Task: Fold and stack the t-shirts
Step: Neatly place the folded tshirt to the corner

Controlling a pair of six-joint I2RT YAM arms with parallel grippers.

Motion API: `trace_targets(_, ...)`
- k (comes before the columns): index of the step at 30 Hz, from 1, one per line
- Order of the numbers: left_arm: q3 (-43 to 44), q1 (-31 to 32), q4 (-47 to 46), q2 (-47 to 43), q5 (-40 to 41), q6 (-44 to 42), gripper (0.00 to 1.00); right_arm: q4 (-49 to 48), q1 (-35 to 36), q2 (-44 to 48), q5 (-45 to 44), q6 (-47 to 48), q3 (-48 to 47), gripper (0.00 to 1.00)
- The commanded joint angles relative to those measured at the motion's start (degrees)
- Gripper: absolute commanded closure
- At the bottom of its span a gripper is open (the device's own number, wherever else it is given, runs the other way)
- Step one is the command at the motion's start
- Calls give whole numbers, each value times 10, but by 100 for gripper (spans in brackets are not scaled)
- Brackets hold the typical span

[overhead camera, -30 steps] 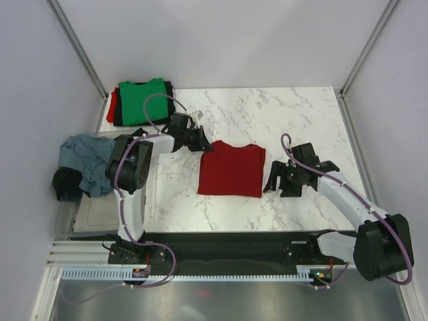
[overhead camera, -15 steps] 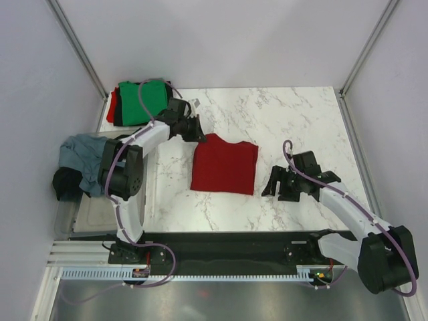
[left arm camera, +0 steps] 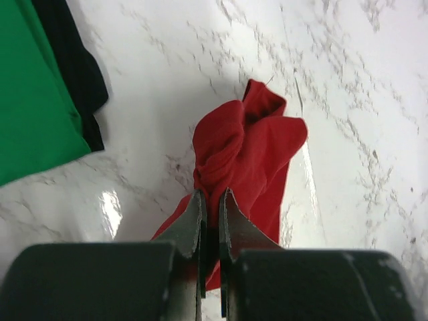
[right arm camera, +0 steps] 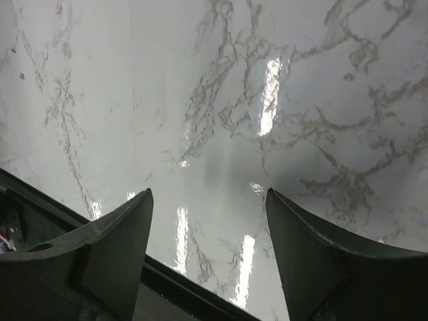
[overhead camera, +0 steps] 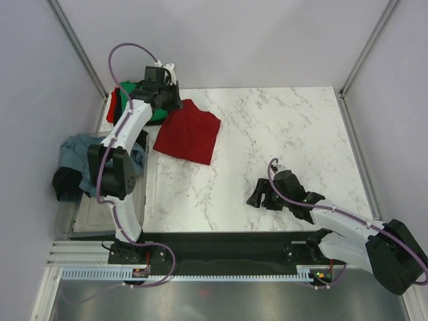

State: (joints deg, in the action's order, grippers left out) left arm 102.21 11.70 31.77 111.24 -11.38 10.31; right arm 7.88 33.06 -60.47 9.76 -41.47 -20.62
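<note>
The dark red t-shirt [overhead camera: 189, 134] hangs beside the stack, so I should lift my left gripper outward and over the bright green t-shirt [overhead camera: 130, 93], then lower it and let go.
My left gripper [overhead camera: 170, 103] is shut on the far-left corner of the folded dark red t-shirt [overhead camera: 189, 134], which hangs tilted at the table's far left. In the left wrist view the red cloth [left arm camera: 247, 147] bunches between the shut fingers [left arm camera: 197, 221]. Right beside it lies the stack with the bright green t-shirt [overhead camera: 130, 93] on top of a black one [left arm camera: 70, 60] and a red edge [overhead camera: 112, 101]. My right gripper [overhead camera: 259, 195] is open and empty low over the table near its front edge; its view shows only bare marble between the fingertips [right arm camera: 140, 207].
A clear plastic tub [overhead camera: 87, 214] stands on the table's left side, with a grey-blue t-shirt [overhead camera: 83, 157] and a black one [overhead camera: 65, 184] draped over its rim. The black rail [right arm camera: 80, 221] runs along the table's near edge.
My left gripper has dragged the dark red t-shirt from the table's middle to the far left, up to the stack. My right gripper has drawn back toward the near edge.
</note>
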Motion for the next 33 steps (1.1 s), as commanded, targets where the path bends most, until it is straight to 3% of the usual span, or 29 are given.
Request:
trace_targets(1, 67, -4, 11, -13, 42, -51, 98, -99, 49, -17, -93, -24, 38, 23)
trace_targets(5, 103, -9, 17, -9, 68, -69, 98, -146, 87, -24, -130, -30, 63, 22)
trace_targets(16, 208, -33, 47, 17, 90, -122, 98, -184, 89, -77, -120, -20, 63, 21)
trace_targets(33, 265, -74, 39, 2, 55, -109, 98, -204, 89, -113, -106, -18, 59, 21)
